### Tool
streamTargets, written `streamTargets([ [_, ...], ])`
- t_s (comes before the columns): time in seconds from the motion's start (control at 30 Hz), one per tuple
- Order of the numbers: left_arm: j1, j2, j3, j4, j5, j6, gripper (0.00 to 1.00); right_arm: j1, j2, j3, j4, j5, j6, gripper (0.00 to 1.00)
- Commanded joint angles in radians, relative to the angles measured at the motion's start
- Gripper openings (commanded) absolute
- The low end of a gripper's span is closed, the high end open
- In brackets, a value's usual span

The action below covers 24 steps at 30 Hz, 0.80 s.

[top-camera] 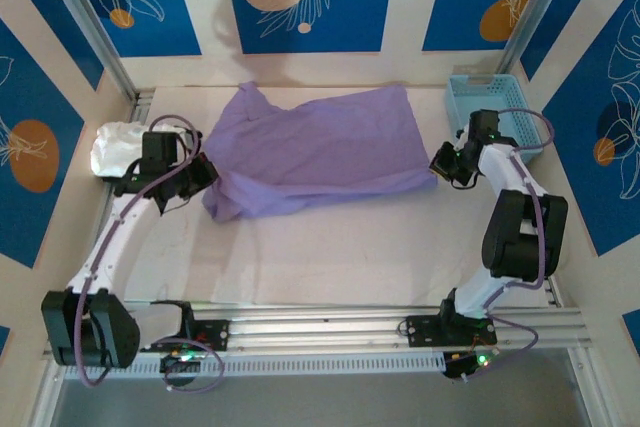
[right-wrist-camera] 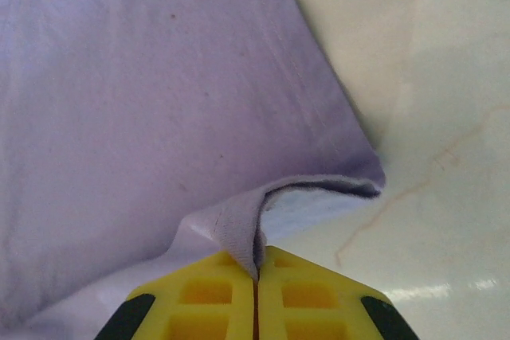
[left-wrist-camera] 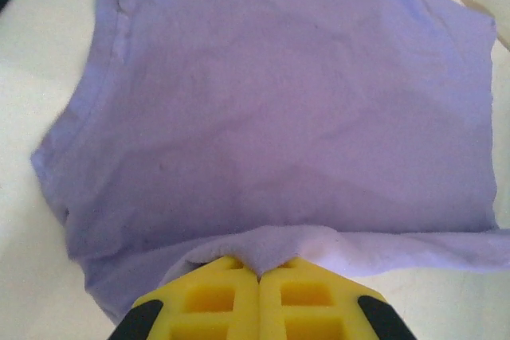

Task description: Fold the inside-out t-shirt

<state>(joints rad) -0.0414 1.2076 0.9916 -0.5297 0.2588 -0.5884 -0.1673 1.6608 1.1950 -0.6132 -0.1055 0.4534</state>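
Note:
The curled hem goes outward with my right gripper next over the t-shirt's flat side edge (top-camera: pixel 420 154) (right-wrist-camera: pixel 323 117), which lies outward of that gripper, and the gripper releases it there.
The lavender inside-out t-shirt (top-camera: pixel 320 147) lies spread across the back middle of the table, stretched between both arms. My left gripper (top-camera: pixel 203 172) is at its left edge; in the left wrist view its yellow fingers (left-wrist-camera: pixel 215 296) meet on a pinched fold of the t-shirt (left-wrist-camera: pixel 279 117). At the garment's right corner sits my right gripper (top-camera: pixel 437 165). The right wrist view shows its yellow fingers (right-wrist-camera: pixel 307 296) shut on a strip of the t-shirt's hem (right-wrist-camera: pixel 239 228), which curls up from the table; the rest of the t-shirt (right-wrist-camera: pixel 143 101) spreads beyond.
A folded white garment (top-camera: pixel 118 147) lies at the left edge behind the left arm. A light blue basket (top-camera: pixel 490 107) stands at the back right. Bare table (top-camera: pixel 340 257) stretches in front of the shirt. Patterned walls close in the back and sides.

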Motion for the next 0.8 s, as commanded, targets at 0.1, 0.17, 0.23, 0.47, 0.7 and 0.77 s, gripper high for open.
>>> streamTargets([
  [0.1, 0.060, 0.167, 0.114, 0.102, 0.028, 0.032, 0.00, 0.028, 0.135, 0.156, -0.028, 0.022, -0.016, 0.09],
  [0.17, 0.067, 0.249, 0.173, 0.122, 0.021, 0.032, 0.00, 0.038, 0.196, 0.220, -0.034, 0.035, -0.016, 0.09],
  [0.23, 0.075, 0.338, 0.230, 0.137, 0.021, 0.028, 0.00, 0.046, 0.261, 0.291, -0.037, 0.037, -0.013, 0.08],
  [0.47, 0.086, 0.642, 0.431, 0.196, 0.037, -0.022, 0.31, 0.075, 0.505, 0.590, -0.102, 0.043, -0.030, 0.27],
  [0.7, 0.080, 0.546, 0.297, 0.259, 0.012, -0.025, 0.46, 0.112, 0.392, 0.441, -0.066, 0.158, -0.100, 0.40],
  [0.77, 0.049, 0.453, 0.161, 0.334, 0.008, -0.052, 0.50, 0.154, 0.340, 0.347, -0.032, 0.187, -0.123, 0.41],
])
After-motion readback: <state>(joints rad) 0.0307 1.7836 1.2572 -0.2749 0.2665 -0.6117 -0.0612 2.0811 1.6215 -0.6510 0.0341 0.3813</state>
